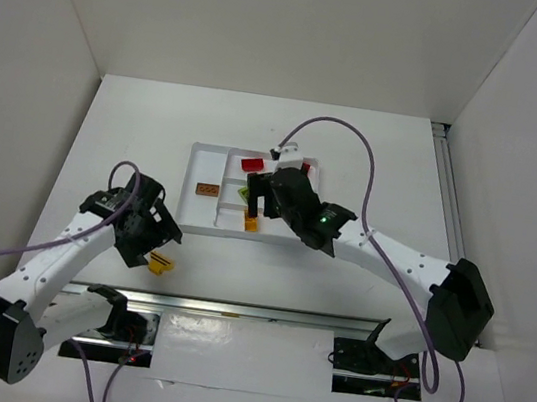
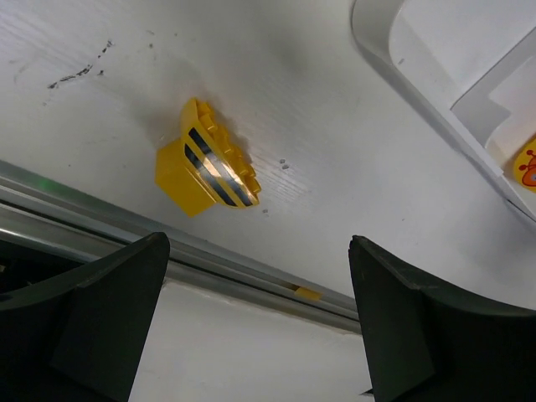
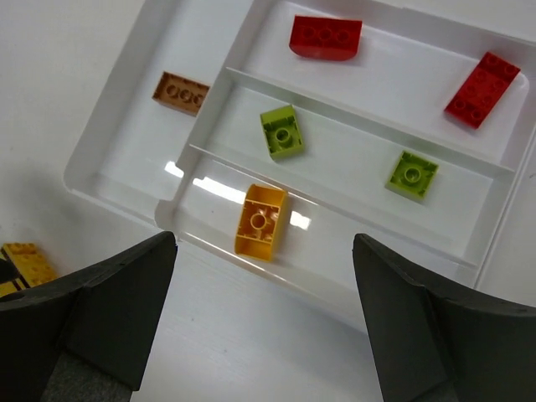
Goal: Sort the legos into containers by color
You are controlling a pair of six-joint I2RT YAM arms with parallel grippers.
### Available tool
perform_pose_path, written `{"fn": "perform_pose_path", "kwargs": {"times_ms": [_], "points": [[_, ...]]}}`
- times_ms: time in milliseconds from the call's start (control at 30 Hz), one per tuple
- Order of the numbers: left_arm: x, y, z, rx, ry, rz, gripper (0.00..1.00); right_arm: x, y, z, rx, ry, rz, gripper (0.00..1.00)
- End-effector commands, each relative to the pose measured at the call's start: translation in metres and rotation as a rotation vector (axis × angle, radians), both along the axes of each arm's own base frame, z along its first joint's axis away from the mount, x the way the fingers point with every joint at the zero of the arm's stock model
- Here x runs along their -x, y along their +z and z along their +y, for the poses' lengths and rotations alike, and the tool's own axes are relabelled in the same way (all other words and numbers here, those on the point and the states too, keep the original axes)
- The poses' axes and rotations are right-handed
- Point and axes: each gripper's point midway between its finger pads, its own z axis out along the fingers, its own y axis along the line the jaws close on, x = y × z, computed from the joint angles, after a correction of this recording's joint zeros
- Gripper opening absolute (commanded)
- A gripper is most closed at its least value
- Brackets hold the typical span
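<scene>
The yellow brick with black stripes lies on the table outside the tray (image 3: 134, 142), so my left gripper lowers over it next, one finger beyond its studded side.
The white tray (image 3: 134, 142) holds several legos. Two red bricks (image 3: 325, 38) (image 3: 481, 78) lie in the far narrow section and two lime green ones (image 3: 281, 131) (image 3: 412, 175) in the middle one. A yellow-orange brick (image 3: 261, 220) lies studs down in the near one, and a brownish-orange brick (image 3: 181, 92) in the tall section. My right gripper (image 3: 264, 251) hangs open and empty high above the tray. A yellow brick with black stripes (image 2: 205, 163) lies on the table outside the tray. My left gripper (image 2: 258, 251) is open above it, not touching.
A metal rail (image 2: 84, 205) runs along the table's near edge, just in front of the striped brick. The tray's corner (image 2: 402, 59) lies to the right of the left gripper. White walls (image 1: 34, 75) close in the table on three sides.
</scene>
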Motion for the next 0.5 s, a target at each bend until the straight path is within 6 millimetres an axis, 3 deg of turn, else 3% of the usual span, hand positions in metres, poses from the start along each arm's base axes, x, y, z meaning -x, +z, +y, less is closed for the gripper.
{"fn": "perform_pose_path", "kwargs": {"times_ms": [0, 100, 267, 467], "points": [[0.014, -0.007, 0.006, 0.012, 0.151, -0.023, 0.99, 0.009, -0.024, -0.021, 0.080, -0.037, 0.049, 0.93], [0.016, -0.018, 0.009, -0.010, 0.168, 0.009, 0.99, 0.013, -0.026, -0.021, 0.075, -0.021, 0.058, 0.93], [-0.005, -0.018, 0.013, -0.055, 0.168, -0.010, 0.99, 0.015, -0.030, -0.027, 0.094, -0.018, 0.071, 0.91], [0.002, -0.050, 0.004, -0.031, 0.133, 0.090, 0.99, 0.016, -0.034, -0.029, 0.101, -0.018, 0.077, 0.90]]}}
